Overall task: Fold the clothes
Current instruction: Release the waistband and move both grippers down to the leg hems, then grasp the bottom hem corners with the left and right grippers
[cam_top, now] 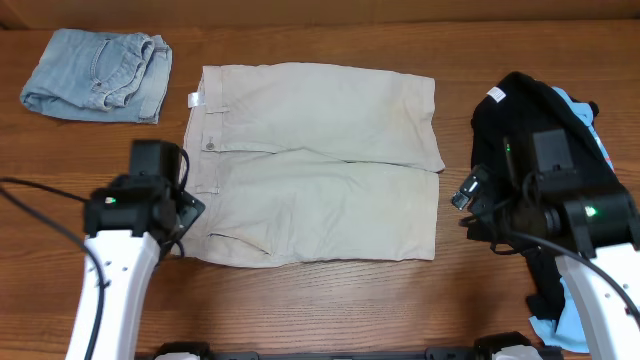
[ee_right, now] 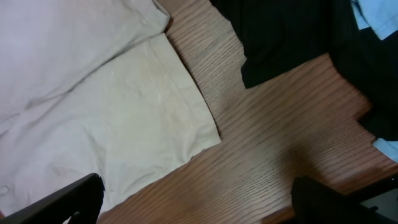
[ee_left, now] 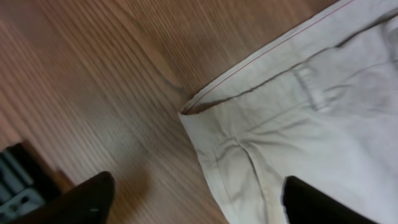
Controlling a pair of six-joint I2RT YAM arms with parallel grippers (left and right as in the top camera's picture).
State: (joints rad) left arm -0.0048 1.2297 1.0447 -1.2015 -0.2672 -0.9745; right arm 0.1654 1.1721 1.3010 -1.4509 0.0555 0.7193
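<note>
My right gripper should next go down and to the left in the overhead view, onto the shorts' near leg hem corner (cam_top: 432, 255) (ee_right: 212, 138), because that corner lies free beside bare wood.
The beige khaki shorts (cam_top: 320, 160) lie flat in the middle of the table, waistband to the left, legs to the right. My left gripper (cam_top: 190, 215) is open and empty above the shorts' near waistband corner (ee_left: 205, 115); its fingers (ee_left: 199, 202) straddle that edge. My right gripper (cam_top: 465, 195) is open and empty above bare wood just right of the near leg hem (ee_right: 186, 124); its fingers (ee_right: 199, 199) hold nothing. Folded light-blue denim shorts (cam_top: 98, 75) lie at the far left. A black garment (cam_top: 535, 125) over a sky-blue one (cam_top: 590, 115) lies at the right.
The wooden table (cam_top: 320, 290) shows in front of the shorts. The black pile also shows in the right wrist view (ee_right: 292, 31), close to my right gripper. Black cables (cam_top: 40, 205) trail from the left arm.
</note>
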